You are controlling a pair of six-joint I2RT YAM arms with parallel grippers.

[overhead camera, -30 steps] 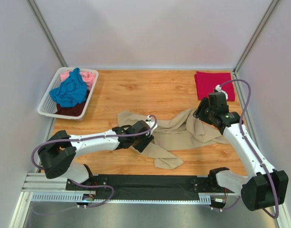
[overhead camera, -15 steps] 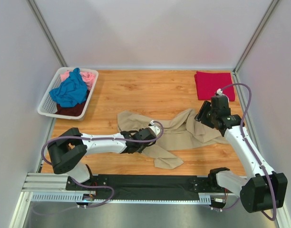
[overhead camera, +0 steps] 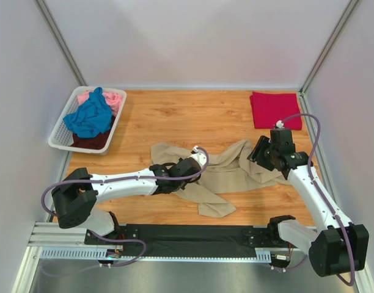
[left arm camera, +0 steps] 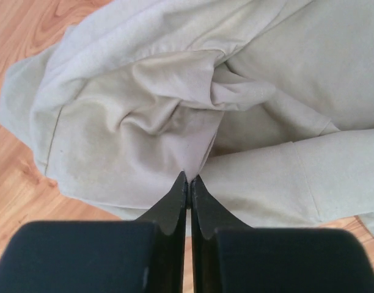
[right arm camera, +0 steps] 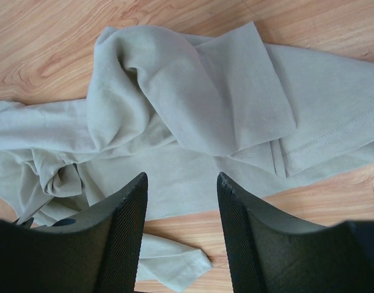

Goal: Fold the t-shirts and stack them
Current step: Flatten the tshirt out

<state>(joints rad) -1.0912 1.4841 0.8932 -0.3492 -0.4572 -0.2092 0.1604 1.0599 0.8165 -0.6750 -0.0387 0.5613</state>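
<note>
My right gripper will go down and to its right in the wrist view, turning, and close, because the flap's free corner (overhead camera: 265, 175) (right arm camera: 287, 126) is below it on that side.
A crumpled tan t-shirt (overhead camera: 233, 174) (left arm camera: 132, 134) (right arm camera: 193, 104) lies spread across the middle of the wooden table. My left gripper (overhead camera: 184, 178) (left arm camera: 189, 178) is low on the shirt's left part, its jaws shut with a ridge of tan cloth pinched between the tips. My right gripper (overhead camera: 258, 149) (right arm camera: 182, 180) hovers open over the shirt's right part, with nothing between its fingers. A folded crimson t-shirt (overhead camera: 274, 108) lies flat at the back right. Blue (overhead camera: 89, 116), pink (overhead camera: 113, 99) and dark (overhead camera: 90, 141) t-shirts are heaped in the basket.
The white lattice basket (overhead camera: 57, 140) stands at the back left beside the left wall. Bare wood (overhead camera: 193, 116) lies between the basket and the crimson shirt. A black rail with both arm bases runs along the near edge (overhead camera: 193, 235).
My left gripper has dropped onto the tan shirt's left part and closed on a fold of it. The right gripper has shifted slightly and stayed open.
</note>
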